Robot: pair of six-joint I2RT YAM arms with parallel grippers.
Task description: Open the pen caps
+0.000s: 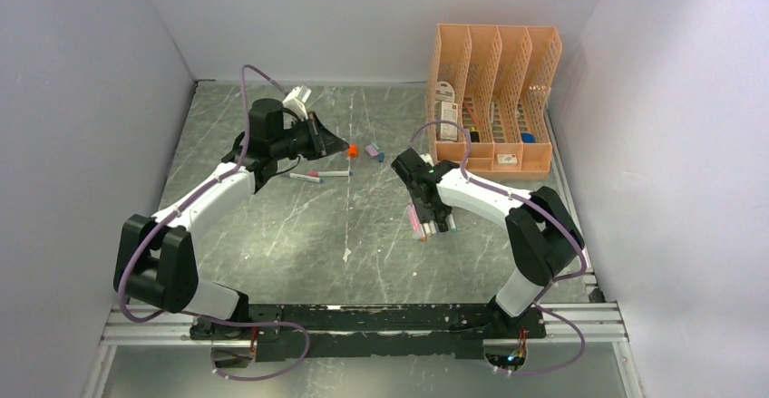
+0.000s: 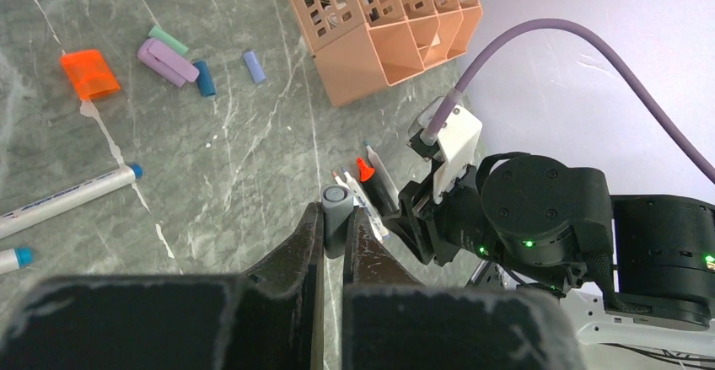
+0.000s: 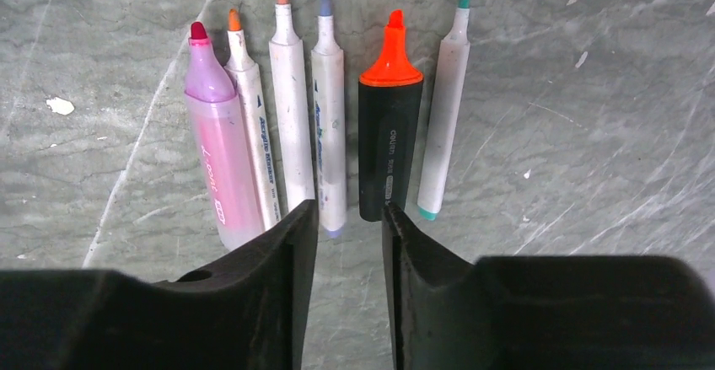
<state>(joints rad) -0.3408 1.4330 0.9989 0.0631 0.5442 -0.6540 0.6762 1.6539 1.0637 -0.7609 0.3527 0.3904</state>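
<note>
I will next bring my left gripper to the right in the top view and down to the tabletop (image 2: 250,91) beside the pale blue cap, because other loose caps lie there.
My left gripper (image 1: 337,147) (image 2: 335,217) is shut on a small grey pen cap (image 2: 337,206) and holds it above the table. Loose caps lie on the table: orange (image 2: 89,73) (image 1: 352,150), lilac (image 2: 167,61) (image 1: 372,151), green (image 2: 169,40), dark blue (image 2: 204,78) and pale blue (image 2: 254,66). Two white pens (image 2: 67,199) (image 1: 328,173) lie by the left arm. My right gripper (image 3: 347,211) (image 1: 435,221) is open and empty over the near ends of a row of uncapped pens: pink (image 3: 221,151), several white ones (image 3: 291,109), and a black one with an orange tip (image 3: 389,134).
A peach mesh file organiser (image 1: 494,99) (image 2: 379,24) stands at the back right, with small items in its slots. White walls close in the left, back and right sides. The two arms' wrists are apart, one left and one right of mid-table.
</note>
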